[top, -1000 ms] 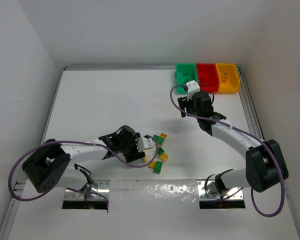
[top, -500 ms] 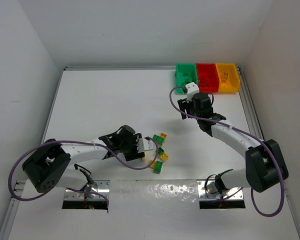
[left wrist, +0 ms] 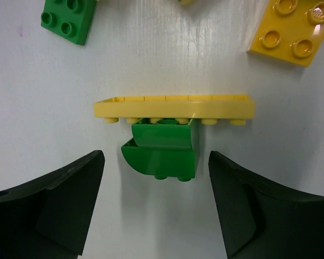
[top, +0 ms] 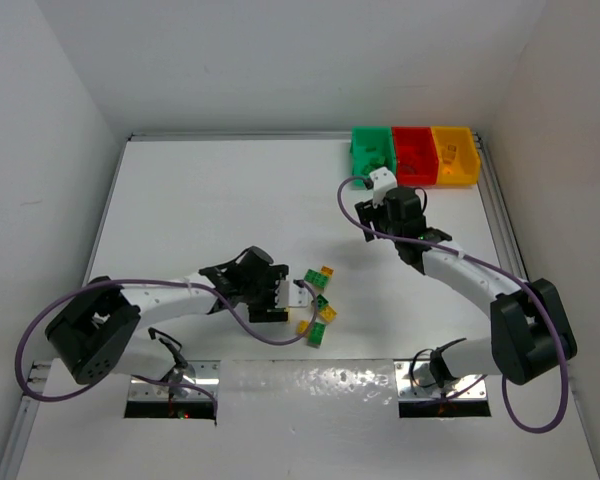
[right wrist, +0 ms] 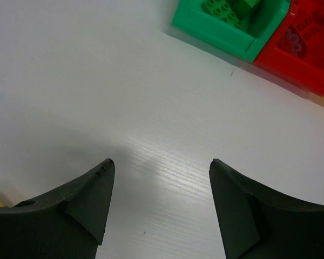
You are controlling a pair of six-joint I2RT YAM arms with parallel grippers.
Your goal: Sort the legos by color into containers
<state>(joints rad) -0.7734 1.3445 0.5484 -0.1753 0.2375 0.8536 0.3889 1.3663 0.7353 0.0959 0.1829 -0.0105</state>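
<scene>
My left gripper slides toward the long yellow plate next, both fingers alongside the green curved lego (left wrist: 162, 148), then closes, since only its near end sits between my fingers.
A green curved lego (left wrist: 161, 156) clipped to a long yellow plate (left wrist: 174, 108) lies on its side on the white table. My left gripper (left wrist: 155, 162) is open, and the green piece's near end sits between the fingertips (left wrist: 86, 172) without touching them. A green plate (left wrist: 65, 19) and a yellow plate (left wrist: 291, 29) lie beyond. From above, the loose legos (top: 320, 302) cluster just right of the left gripper (top: 285, 295). The containers stand in a row at the back right: green (top: 371, 150), red (top: 413, 152), yellow (top: 453, 155). My right gripper (right wrist: 161, 164) is open over bare table, short of the green bin (right wrist: 205, 29).
Green bricks (right wrist: 227, 11) lie in the green bin, and the red bin (right wrist: 308, 65) beside it holds red pieces. White walls enclose the table on three sides. A purple cable (top: 360, 215) loops off the right wrist.
My left jaws have widened, and the green-and-yellow stack lies free between them. The left gripper has edged slightly right. The right arm has barely moved.
</scene>
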